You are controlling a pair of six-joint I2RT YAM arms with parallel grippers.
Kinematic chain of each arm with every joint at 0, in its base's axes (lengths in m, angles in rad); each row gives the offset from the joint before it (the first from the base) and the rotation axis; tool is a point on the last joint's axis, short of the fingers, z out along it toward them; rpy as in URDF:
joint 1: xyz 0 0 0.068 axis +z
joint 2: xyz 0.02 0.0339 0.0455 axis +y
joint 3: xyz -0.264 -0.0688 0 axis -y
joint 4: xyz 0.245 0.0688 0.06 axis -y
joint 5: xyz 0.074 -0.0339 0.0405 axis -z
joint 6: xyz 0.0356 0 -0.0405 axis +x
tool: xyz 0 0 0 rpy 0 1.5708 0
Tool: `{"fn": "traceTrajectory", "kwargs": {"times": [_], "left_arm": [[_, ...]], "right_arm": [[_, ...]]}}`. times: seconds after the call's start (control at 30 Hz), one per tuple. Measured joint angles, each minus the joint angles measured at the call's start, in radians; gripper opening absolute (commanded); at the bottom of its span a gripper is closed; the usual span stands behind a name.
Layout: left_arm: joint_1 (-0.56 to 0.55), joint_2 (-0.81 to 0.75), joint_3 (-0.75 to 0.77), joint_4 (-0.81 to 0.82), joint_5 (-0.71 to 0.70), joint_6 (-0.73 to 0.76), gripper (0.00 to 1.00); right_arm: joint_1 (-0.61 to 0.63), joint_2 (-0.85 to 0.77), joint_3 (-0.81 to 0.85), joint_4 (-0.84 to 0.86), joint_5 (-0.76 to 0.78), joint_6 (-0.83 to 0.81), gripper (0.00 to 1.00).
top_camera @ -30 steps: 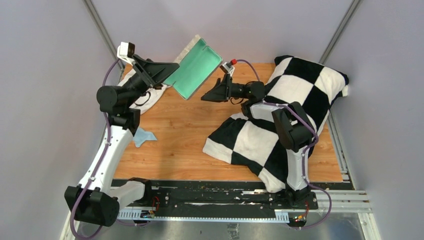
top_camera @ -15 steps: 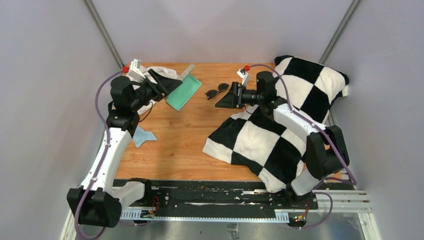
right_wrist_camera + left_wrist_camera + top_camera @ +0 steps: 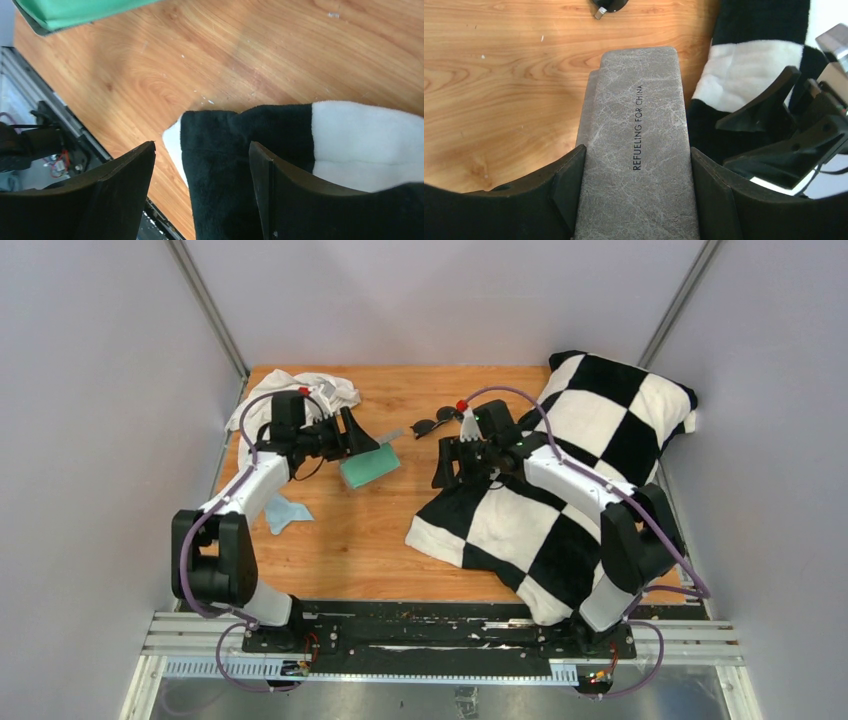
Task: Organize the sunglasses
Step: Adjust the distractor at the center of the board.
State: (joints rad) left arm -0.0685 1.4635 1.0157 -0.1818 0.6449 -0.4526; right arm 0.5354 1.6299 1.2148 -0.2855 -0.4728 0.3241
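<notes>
The clear spot on the bare wood [image 3: 641,32] beside the sunglasses is below my left gripper. My left gripper should next lower with the grey case [image 3: 636,125] onto that spot and let go of the case.
The sunglasses [image 3: 435,424], a small dark pair with roundish lenses, lie on the wooden table at the back middle; only one tip shows at the top edge of the left wrist view [image 3: 609,5]. My left gripper [image 3: 356,436] is shut on the grey case [image 3: 636,125], its teal lining [image 3: 370,465] facing up, held low just left of the sunglasses. My right gripper [image 3: 444,466] is open and empty over the corner of the checkered blanket [image 3: 235,165], just in front of the sunglasses. The teal case also shows in the right wrist view [image 3: 75,11].
A black and white checkered blanket [image 3: 510,530] covers the table's right side, with a matching pillow [image 3: 610,410] behind it. A white cloth [image 3: 305,390] lies at the back left. A light blue cloth [image 3: 286,512] lies near the left edge.
My left arm swung the case down from high in the air to just above the table. My right gripper moved down and towards the front, uncovering the sunglasses.
</notes>
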Motion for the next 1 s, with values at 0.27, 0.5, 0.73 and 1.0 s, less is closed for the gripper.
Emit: {"fn": "traceTrajectory", "kwargs": {"times": [0.27, 0.5, 0.73, 1.0], "left_arm": [[0.006, 0.188, 0.022, 0.132, 0.063, 0.036, 0.0], [0.035, 0.326, 0.101, 0.203, 0.132, 0.025, 0.0], [0.035, 0.384, 0.099, 0.357, 0.155, -0.046, 0.0], [0.038, 0.421, 0.061, 0.445, 0.156, -0.089, 0.46]], "right_arm": [[0.029, -0.021, -0.105, 0.014, 0.145, 0.008, 0.75], [0.028, -0.254, -0.305, -0.004, 0.238, 0.008, 0.76], [0.027, -0.356, -0.335, -0.094, 0.348, -0.01, 0.76], [0.027, -0.357, -0.354, -0.093, 0.385, -0.026, 0.76]]}}
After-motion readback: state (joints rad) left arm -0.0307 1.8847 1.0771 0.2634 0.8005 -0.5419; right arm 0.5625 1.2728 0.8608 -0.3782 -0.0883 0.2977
